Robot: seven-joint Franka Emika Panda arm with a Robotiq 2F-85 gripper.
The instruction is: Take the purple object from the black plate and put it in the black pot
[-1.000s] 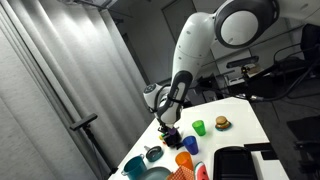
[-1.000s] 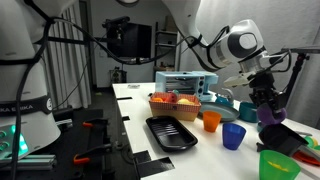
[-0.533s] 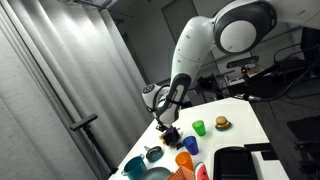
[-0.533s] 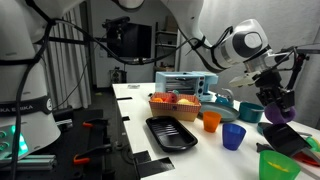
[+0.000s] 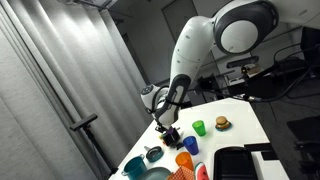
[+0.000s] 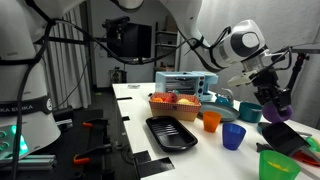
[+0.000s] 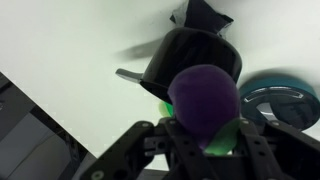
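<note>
The black pot shows mostly beyond my gripper, so I will move my gripper over the black pot's opening (image 6: 285, 137) (image 7: 188, 56), lower it and let go of the purple object.
My gripper (image 7: 205, 140) is shut on the purple object (image 7: 205, 98), a rounded purple lump with a green bit under it. In the wrist view the black pot (image 7: 192, 55) is tipped at an angle, its open side towards the purple object, which is right up against it. In an exterior view the gripper (image 6: 275, 103) holds the purple object (image 6: 275, 114) in the air at the table's far right, well away from the black plate (image 6: 172, 133). The gripper also shows in an exterior view (image 5: 166, 124) over the cluster of cups.
An orange cup (image 6: 211, 121), a blue cup (image 6: 233, 136) and a green cup (image 6: 277, 163) stand between the plate and my gripper. A basket of food (image 6: 174, 103) and a toaster oven (image 6: 185, 82) are behind. A teal bowl (image 7: 280, 98) lies next to the pot.
My gripper with the purple object has shifted slightly to the right in the exterior view with the toaster oven. The black pot has moved too.
</note>
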